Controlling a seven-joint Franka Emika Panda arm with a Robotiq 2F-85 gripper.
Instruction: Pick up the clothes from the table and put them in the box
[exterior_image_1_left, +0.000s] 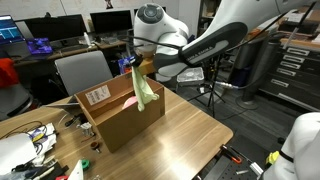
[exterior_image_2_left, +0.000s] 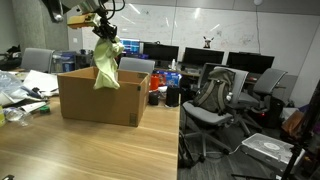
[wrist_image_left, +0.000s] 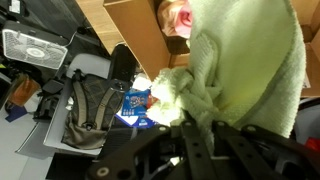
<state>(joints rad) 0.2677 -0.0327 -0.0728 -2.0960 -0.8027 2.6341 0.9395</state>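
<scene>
I will carry the light green cloth (exterior_image_1_left: 143, 88) up and outward over the box's opening (exterior_image_1_left: 117, 104) with my gripper next, because the cloth's lower end still hangs at the box's near rim.
A light green cloth (exterior_image_1_left: 143, 88) hangs from my gripper (exterior_image_1_left: 133, 62) over the open cardboard box (exterior_image_1_left: 120, 118). In an exterior view the cloth (exterior_image_2_left: 106, 66) dangles from the gripper (exterior_image_2_left: 101, 32) with its lower end at the box (exterior_image_2_left: 100, 97) rim. In the wrist view the green cloth (wrist_image_left: 245, 70) fills the upper right, pinched between the fingers (wrist_image_left: 195, 128), with the box (wrist_image_left: 140, 30) behind it. Something pink (exterior_image_1_left: 129, 101) lies inside the box and shows in the wrist view (wrist_image_left: 181, 16).
The box stands on a wooden table (exterior_image_1_left: 185, 135). Clutter and cables (exterior_image_1_left: 35, 140) lie at one end of the table. Office chairs (exterior_image_2_left: 225, 100) and a backpack (wrist_image_left: 88, 105) stand beside the table. Desks with monitors line the back.
</scene>
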